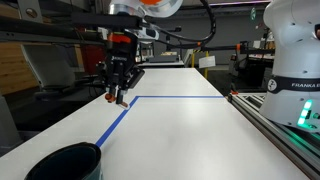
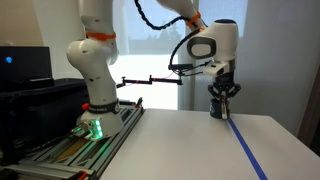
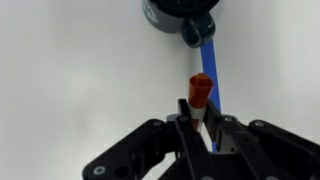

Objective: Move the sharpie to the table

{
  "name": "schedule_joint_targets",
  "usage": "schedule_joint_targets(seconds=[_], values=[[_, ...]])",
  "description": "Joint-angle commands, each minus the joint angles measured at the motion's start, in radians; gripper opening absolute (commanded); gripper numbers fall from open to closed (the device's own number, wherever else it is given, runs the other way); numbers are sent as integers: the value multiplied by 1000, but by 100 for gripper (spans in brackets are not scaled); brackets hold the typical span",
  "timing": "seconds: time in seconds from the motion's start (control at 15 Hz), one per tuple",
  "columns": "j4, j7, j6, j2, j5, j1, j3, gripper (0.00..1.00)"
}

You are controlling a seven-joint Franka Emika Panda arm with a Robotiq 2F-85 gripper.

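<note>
The robot should next move its gripper down and away from the blue tape to the bare white tabletop near the dark cup, because the sharpie (image 3: 199, 92) hangs above the table.
My gripper (image 3: 200, 112) is shut on the sharpie (image 3: 199, 92), a slim marker with a pale barrel and a red-orange end that sticks out past the fingertips in the wrist view. In an exterior view the gripper (image 1: 120, 97) hangs just above the white table (image 1: 180, 130), beside the blue tape line (image 1: 170, 98), with the sharpie's red tip (image 1: 122, 101) showing below the fingers. In an exterior view the gripper (image 2: 221, 110) points down at the table (image 2: 180, 145); the sharpie shows between the fingers there.
A dark round cup (image 1: 66, 163) stands at the near table corner and shows at the top of the wrist view (image 3: 180, 15). The blue tape strip (image 3: 208, 70) runs toward it. The robot base (image 2: 92, 95) and a metal rail (image 1: 285, 130) border the table.
</note>
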Motion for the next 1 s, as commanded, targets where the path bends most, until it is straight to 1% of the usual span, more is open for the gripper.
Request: schedule_joint_targets(seconds=[0.0, 0.2, 0.4, 0.73, 0.93], values=[[-45, -36, 94, 39, 20, -11, 16, 5], [-53, -67, 137, 88, 41, -19, 26, 5], [-41, -130, 159, 140, 89, -38, 49, 5], [-21, -273, 202, 227, 212, -81, 110, 5], [-5, -337, 229, 265, 262, -108, 152, 5]])
